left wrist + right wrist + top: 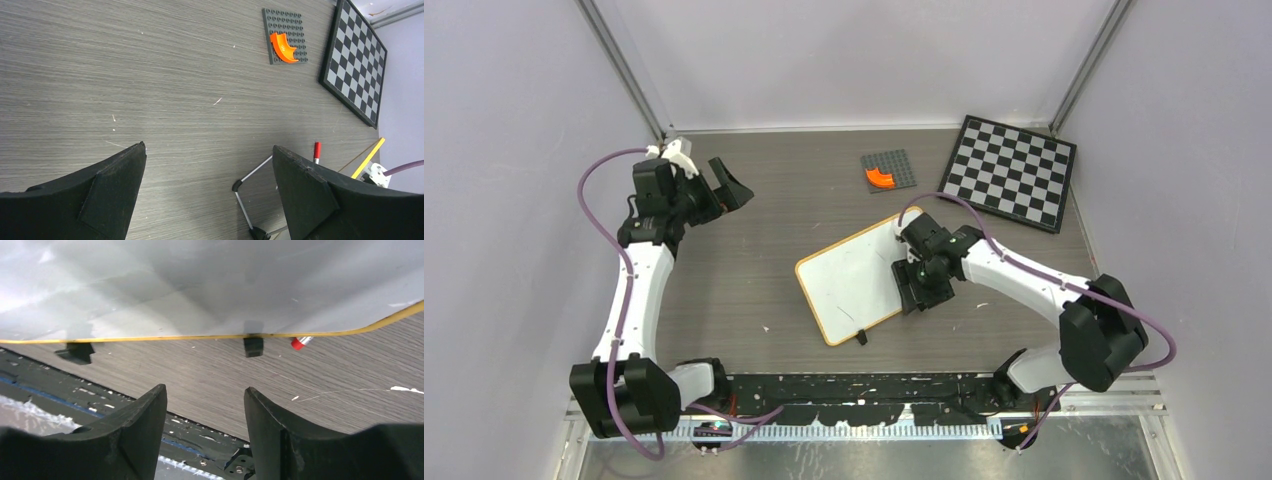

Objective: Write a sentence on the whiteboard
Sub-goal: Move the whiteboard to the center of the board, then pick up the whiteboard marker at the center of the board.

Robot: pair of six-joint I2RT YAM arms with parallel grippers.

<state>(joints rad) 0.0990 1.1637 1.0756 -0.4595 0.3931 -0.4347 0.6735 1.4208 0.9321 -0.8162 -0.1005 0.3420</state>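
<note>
My right gripper moves outward off the board next and comes down around the marker's far red end, since that end lies uncovered beside the board.
The whiteboard point(849, 280), white with a thin orange frame, lies tilted mid-table; its face point(200, 290) looks blank and the sentence is out of view. My right gripper point(913, 297) hovers over the board's right side, open, with nothing between its fingers point(205, 390). A red marker end point(300, 342) pokes out beside the board's edge near a black foot point(253, 346). My left gripper point(729, 186) is at the far left above bare table, wide open and empty point(208, 146). Its view catches the red marker end point(317, 149) and the board's edge point(368, 157).
A black-and-white chequered board point(1009, 172) leans at the back right. A grey studded plate point(894, 160) carrying an orange curved piece point(880, 178) sits behind the whiteboard. A thin grey wire leg with black tips point(240, 186) shows in the left wrist view. A black strip point(864, 390) lines the near edge.
</note>
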